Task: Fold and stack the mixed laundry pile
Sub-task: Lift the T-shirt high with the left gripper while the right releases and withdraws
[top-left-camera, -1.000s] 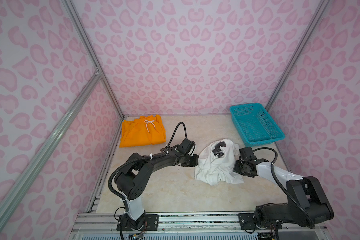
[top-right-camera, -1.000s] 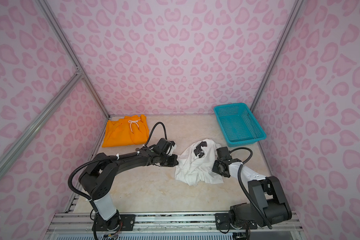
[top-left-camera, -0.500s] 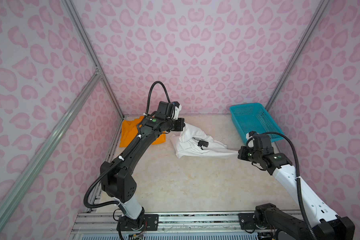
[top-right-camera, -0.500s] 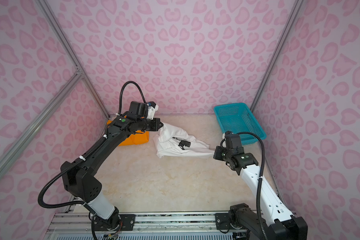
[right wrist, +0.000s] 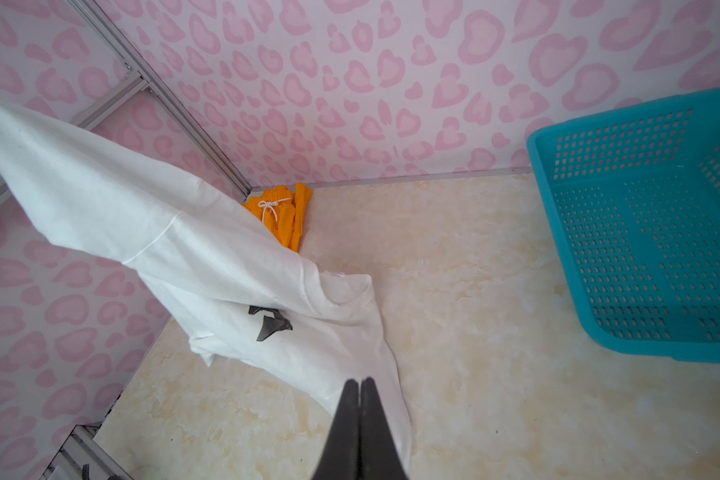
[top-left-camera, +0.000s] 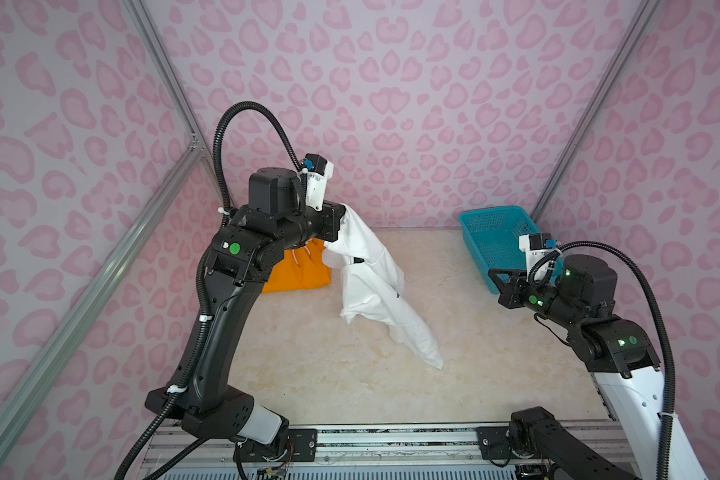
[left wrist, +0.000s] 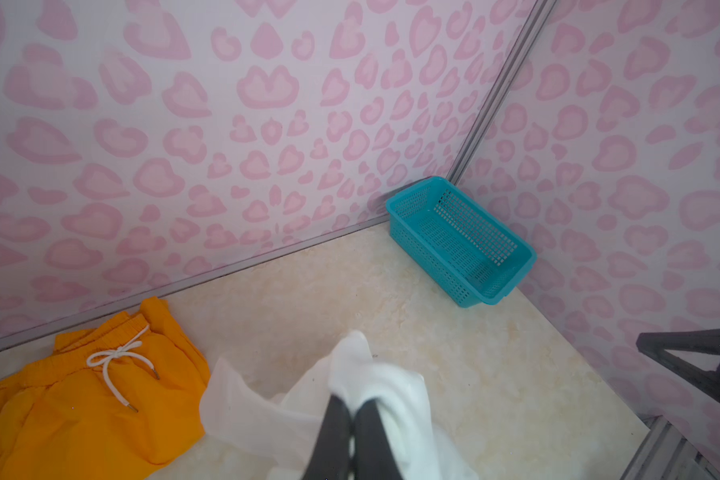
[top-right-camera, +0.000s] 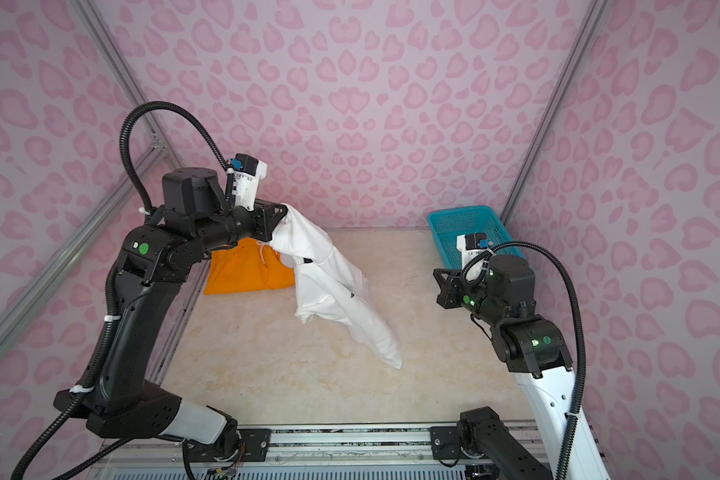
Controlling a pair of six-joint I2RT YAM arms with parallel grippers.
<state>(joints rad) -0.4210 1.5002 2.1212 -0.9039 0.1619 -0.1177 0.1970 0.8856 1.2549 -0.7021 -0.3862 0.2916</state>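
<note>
The part of the table between the orange shorts (top-left-camera: pixel 300 272) and the basket is bare. My left gripper should move down toward it next and release the bunched edge of the white T-shirt.
My left gripper (top-left-camera: pixel 342 219) (top-right-camera: pixel 282 212) (left wrist: pixel 352 405) is raised at the back left, shut on a bunched edge of the white T-shirt (top-left-camera: pixel 375 282) (top-right-camera: pixel 329 286) (left wrist: pixel 391 399). The shirt hangs from it in a long drape (right wrist: pixel 150 224) whose lower end slopes down towards the middle of the table. A bit of dark print (right wrist: pixel 272 326) peeks from a fold. The orange shorts (top-left-camera: pixel 300 272) (top-right-camera: pixel 246 270) (left wrist: pixel 80 407) (right wrist: pixel 283 216), with a white drawstring, lie flat in the back left corner. My right gripper (top-left-camera: pixel 493 274) (top-right-camera: pixel 436 273) (right wrist: pixel 360 380) hovers at the right, shut and empty, apart from the shirt.
A teal perforated basket (top-left-camera: pixel 491 232) (top-right-camera: pixel 466 224) (left wrist: pixel 462 241) (right wrist: pixel 558 232) stands empty in the back right corner, just behind my right wrist. Pink patterned walls close the table (top-left-camera: pixel 329 374) on three sides. The arm bases sit along the front rail.
The left gripper has lifted the T-shirt higher. The shirt's far end has come away from the right gripper, which has drawn back to the right; the shirt now hangs from the left alone.
</note>
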